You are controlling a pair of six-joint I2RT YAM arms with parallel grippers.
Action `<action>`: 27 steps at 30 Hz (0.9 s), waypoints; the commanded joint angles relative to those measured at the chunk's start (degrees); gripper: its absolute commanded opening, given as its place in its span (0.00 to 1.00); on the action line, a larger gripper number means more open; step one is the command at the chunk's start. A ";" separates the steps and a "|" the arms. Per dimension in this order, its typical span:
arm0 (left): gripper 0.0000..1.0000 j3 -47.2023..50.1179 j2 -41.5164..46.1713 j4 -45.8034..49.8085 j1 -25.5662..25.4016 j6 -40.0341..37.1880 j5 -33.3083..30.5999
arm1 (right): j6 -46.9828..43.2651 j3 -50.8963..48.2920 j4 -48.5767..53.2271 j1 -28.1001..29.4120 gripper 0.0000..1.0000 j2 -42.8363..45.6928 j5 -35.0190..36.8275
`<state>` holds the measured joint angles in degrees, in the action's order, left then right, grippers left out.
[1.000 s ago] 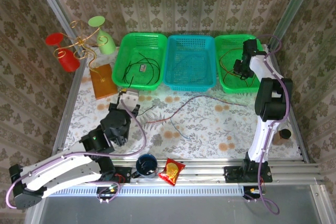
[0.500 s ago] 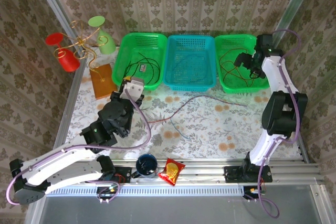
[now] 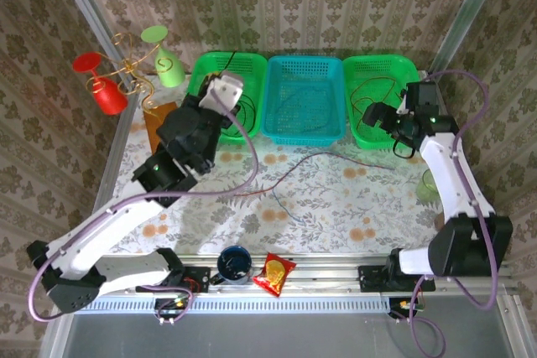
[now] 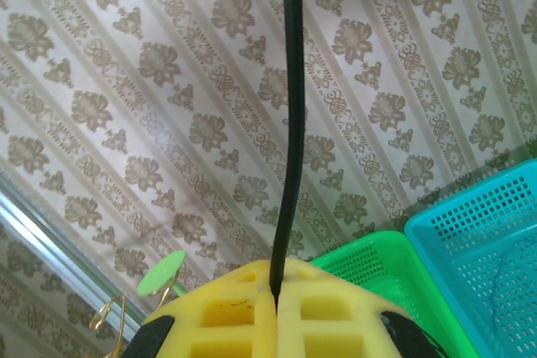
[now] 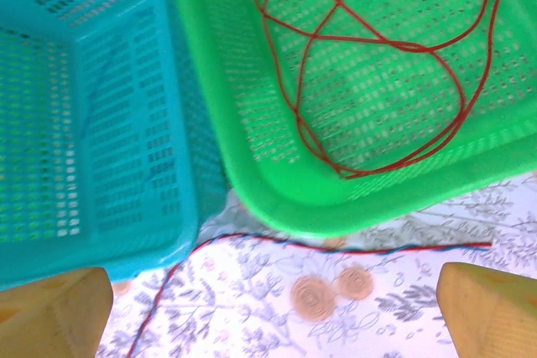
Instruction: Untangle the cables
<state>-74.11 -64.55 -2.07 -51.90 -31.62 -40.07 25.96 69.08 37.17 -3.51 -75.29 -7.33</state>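
Next, my left gripper swings outward, tilts down and lowers into the green basket (image 4: pixel 388 272) beneath it to release the black cable, since more of it lies coiled there.
My left gripper (image 3: pixel 225 88) hangs over the left green basket (image 3: pixel 198 73), its yellow pads (image 4: pixel 336 308) shut on a black cable (image 4: pixel 291 81) that runs straight out from between them. More of that black cable (image 3: pixel 244 111) lies coiled in this basket. My right gripper (image 3: pixel 374 115) stands open above the near left corner of the right green basket (image 5: pixel 277 199), with nothing between its fingertips (image 5: pixel 50 308). A red cable (image 5: pixel 377 81) lies looped in that basket. A red and blue twisted cable (image 5: pixel 336 247) stretches across the table (image 3: pixel 310 161) in front of the baskets.
The teal basket (image 3: pixel 331 127) stands between the green ones, with a faint blue wire inside. A wooden block (image 3: pixel 161 127) and a cup stand (image 3: pixel 126 64) are at the far left. A blue mug (image 3: pixel 234 262) and a snack packet (image 3: pixel 273 272) sit at the near edge.
My left arm rose from the table and swung away over the left green basket with the black cable. My right gripper opened and drew back from the right basket.
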 commanded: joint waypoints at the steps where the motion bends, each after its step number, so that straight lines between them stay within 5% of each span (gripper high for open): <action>1: 0.00 -7.28 -4.53 5.30 2.07 -0.64 6.03 | 2.43 -2.64 -1.74 0.42 1.00 4.07 -1.24; 14: 0.00 -31.65 -24.48 13.06 10.71 -6.60 9.13 | 1.42 -4.85 1.04 0.52 1.00 9.59 -3.20; 20: 0.00 -36.77 -34.11 24.65 19.49 1.32 13.32 | 4.49 -6.65 -1.09 0.54 1.00 10.07 -5.31; 25: 0.00 -37.83 -49.51 26.55 23.24 -4.41 4.43 | 6.05 -7.32 -2.33 0.59 1.00 11.34 -6.31; 27: 0.00 -38.85 -54.64 27.56 24.03 -2.01 5.78 | 6.73 -7.28 -2.42 0.56 1.00 11.64 -7.05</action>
<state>-112.36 -112.33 18.87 -28.45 -34.28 -32.56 30.70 62.43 35.83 -3.20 -65.23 -12.14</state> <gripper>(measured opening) 0.043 0.999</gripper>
